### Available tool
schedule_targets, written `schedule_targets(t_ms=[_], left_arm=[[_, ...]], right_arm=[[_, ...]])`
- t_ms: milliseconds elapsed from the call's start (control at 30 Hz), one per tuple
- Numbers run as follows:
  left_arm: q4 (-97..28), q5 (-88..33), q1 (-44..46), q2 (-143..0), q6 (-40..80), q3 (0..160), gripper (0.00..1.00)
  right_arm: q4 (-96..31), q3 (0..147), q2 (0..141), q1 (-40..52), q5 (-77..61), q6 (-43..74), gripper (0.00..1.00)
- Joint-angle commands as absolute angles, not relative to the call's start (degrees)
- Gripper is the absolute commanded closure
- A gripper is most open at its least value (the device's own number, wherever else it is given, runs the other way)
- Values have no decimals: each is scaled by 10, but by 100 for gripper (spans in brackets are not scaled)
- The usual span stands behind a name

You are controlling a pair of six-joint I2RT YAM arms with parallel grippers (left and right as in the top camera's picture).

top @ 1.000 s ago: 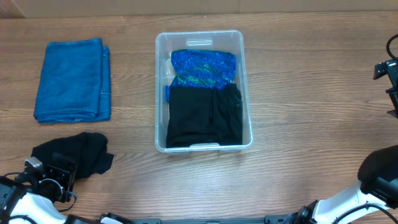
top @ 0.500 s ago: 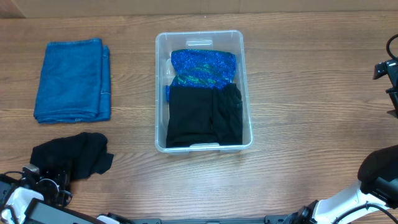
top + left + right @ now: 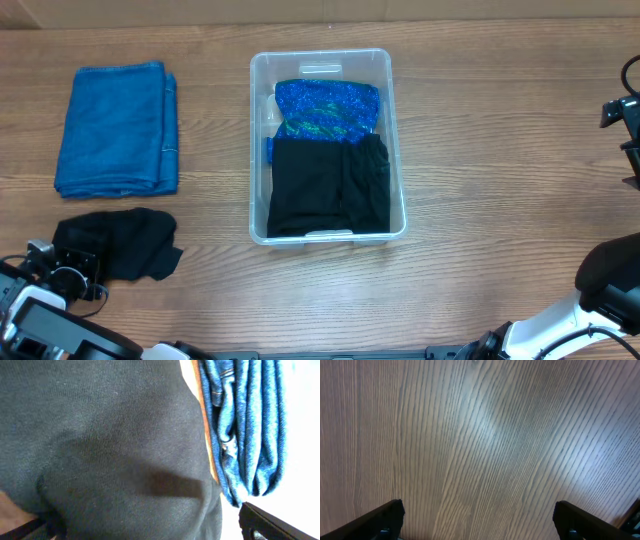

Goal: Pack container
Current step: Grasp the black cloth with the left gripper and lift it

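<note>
The raised end of the black garment (image 3: 120,245) (image 3: 110,450) already lies between my spread fingers, so my left gripper will nudge slightly toward the container next, then close.
The clear container (image 3: 258,150) stands at the table's middle. It holds a blue patterned cloth (image 3: 327,108) at the far end and a black cloth (image 3: 320,188) at the near end. A loose black garment (image 3: 120,245) lies crumpled on the table at the front left. My left gripper (image 3: 70,272) is at its left edge, open. In the left wrist view the garment (image 3: 110,450) fills the space between my spread fingers (image 3: 145,530). My right gripper (image 3: 480,520) is open and empty over bare wood at the far right (image 3: 622,110).
A folded blue denim piece (image 3: 118,128) lies at the back left, just beyond the black garment, and it also shows in the left wrist view (image 3: 245,420). The right arm's base (image 3: 610,285) is at the front right corner.
My left gripper has moved down and to the left, low over the black garment's left edge. The garment has flattened and shifted a little. The right arm has not moved.
</note>
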State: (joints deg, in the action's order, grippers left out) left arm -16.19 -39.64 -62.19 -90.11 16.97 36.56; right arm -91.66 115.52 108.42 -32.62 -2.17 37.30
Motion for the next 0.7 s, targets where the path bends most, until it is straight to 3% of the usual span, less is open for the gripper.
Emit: schedule_targets(t_ms=[0,367,667], left_arm=[[-166,-361,-607,-942,185,342,4],[-173,-368,-607,-942,182,342,95],[-246,-480,-607,-932,178,378,96]], right_arm=[[-916,1155,1074,-327,-23,376,0],[-916,1155,1074,-327,-22,376,0],[-916,1155,1074,-327,-23,376,0]])
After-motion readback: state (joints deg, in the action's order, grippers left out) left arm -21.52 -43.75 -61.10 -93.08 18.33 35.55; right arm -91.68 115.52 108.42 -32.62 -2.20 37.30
